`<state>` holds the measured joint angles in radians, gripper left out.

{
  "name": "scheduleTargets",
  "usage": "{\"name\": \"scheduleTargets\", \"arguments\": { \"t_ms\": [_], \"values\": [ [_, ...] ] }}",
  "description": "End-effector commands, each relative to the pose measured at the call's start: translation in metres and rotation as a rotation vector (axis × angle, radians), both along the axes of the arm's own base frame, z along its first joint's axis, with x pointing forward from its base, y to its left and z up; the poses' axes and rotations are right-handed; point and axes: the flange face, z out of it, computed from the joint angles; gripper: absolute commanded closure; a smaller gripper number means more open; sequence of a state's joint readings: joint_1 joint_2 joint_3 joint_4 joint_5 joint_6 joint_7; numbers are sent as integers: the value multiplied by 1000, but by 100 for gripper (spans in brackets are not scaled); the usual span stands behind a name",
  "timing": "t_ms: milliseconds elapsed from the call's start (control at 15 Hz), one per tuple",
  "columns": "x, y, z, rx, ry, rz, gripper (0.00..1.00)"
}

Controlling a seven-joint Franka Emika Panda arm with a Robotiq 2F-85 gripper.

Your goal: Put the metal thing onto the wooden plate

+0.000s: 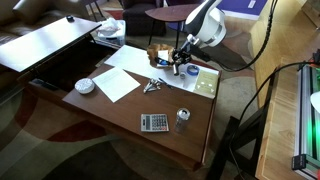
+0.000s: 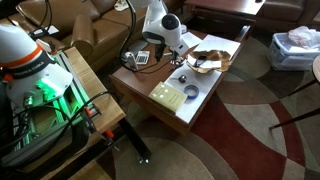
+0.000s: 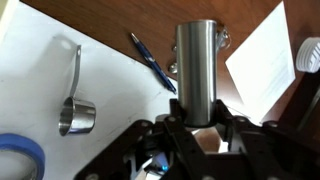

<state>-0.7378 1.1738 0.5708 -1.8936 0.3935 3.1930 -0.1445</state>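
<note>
My gripper is still above the white sheet, so next it should carry the metal thing outward over the wooden plate (image 2: pixel 208 60) and let go of it.
My gripper (image 3: pixel 195 118) is shut on the metal thing (image 3: pixel 196 60), a shiny silver metal cylinder that stands upright between the fingers in the wrist view. In both exterior views the gripper (image 1: pixel 179 67) (image 2: pixel 178 60) hangs low over the far part of the table, next to the pale green-white board (image 1: pixel 205 81). A brown wooden plate with an uneven rim lies just beside the gripper at the table's edge; part of it shows at the bottom of the wrist view, behind the fingers.
A steel measuring scoop (image 3: pixel 74 112), a blue pen (image 3: pixel 152 61) and a blue tape ring (image 3: pixel 18 157) lie on the white sheet under the gripper. Also on the table are a calculator (image 1: pixel 154 122), a shiny cup (image 1: pixel 182 118), a silvery splayed object (image 1: pixel 152 87), a white bowl (image 1: pixel 85 86) and paper (image 1: pixel 118 83).
</note>
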Motion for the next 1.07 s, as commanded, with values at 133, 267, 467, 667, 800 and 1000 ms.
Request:
{"name": "scheduleTargets", "arguments": {
  "t_ms": [133, 267, 467, 667, 800, 1000],
  "values": [
    [4, -22, 1, -28, -84, -309, 88],
    [5, -25, 3, -38, -121, -419, 88],
    [2, -26, 8, -50, -112, -422, 63],
    [9, -31, 3, -53, -162, -573, 88],
    [14, -40, 2, -78, -218, -678, 88],
    [18, -43, -3, -139, -286, -810, 88]
  ]
}}
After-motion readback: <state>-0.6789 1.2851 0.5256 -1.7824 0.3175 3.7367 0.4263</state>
